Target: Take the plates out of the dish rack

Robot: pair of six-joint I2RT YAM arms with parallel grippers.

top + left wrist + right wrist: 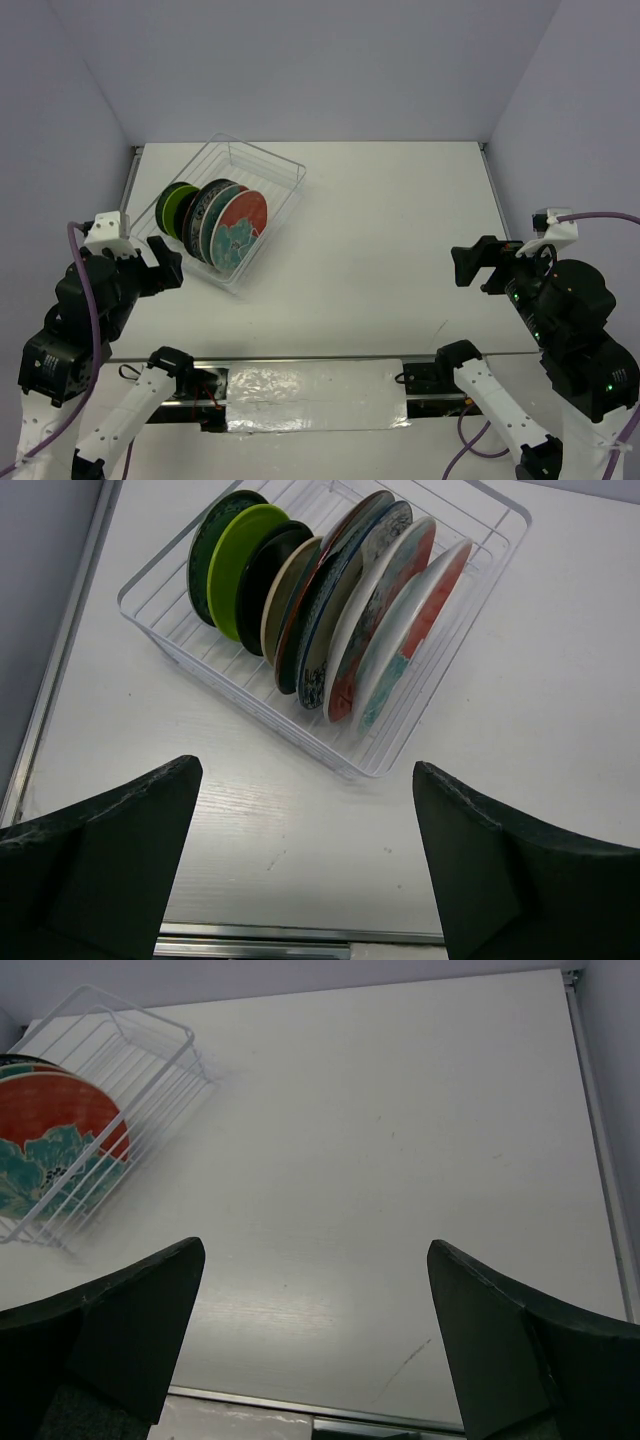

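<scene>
My left gripper moves outward over the rack next, then down onto that plate's rim (pixel 226 211), since the red-and-teal floral plate stands frontmost with its top rim (pixel 416 617) exposed.
The white wire dish rack (pixel 283 172) stands at the table's back left, also in the left wrist view (pixel 478 510) and the right wrist view (pixel 150 1032). Several plates stand on edge in it. The red-and-teal floral plate (pixel 238 231) is frontmost, also in the right wrist view (pixel 55 1130) and the left wrist view (pixel 420 620). Behind it come a speckled plate (pixel 378 600), dark ones (pixel 268 580), and a green one (pixel 176 208) at the back. My left gripper (pixel 165 262) is open and empty, just near-left of the rack. My right gripper (pixel 470 264) is open and empty, far right.
The white table (pixel 400 230) has a metal strip along its near edge (pixel 300 357). Grey walls close in the back and both sides.
</scene>
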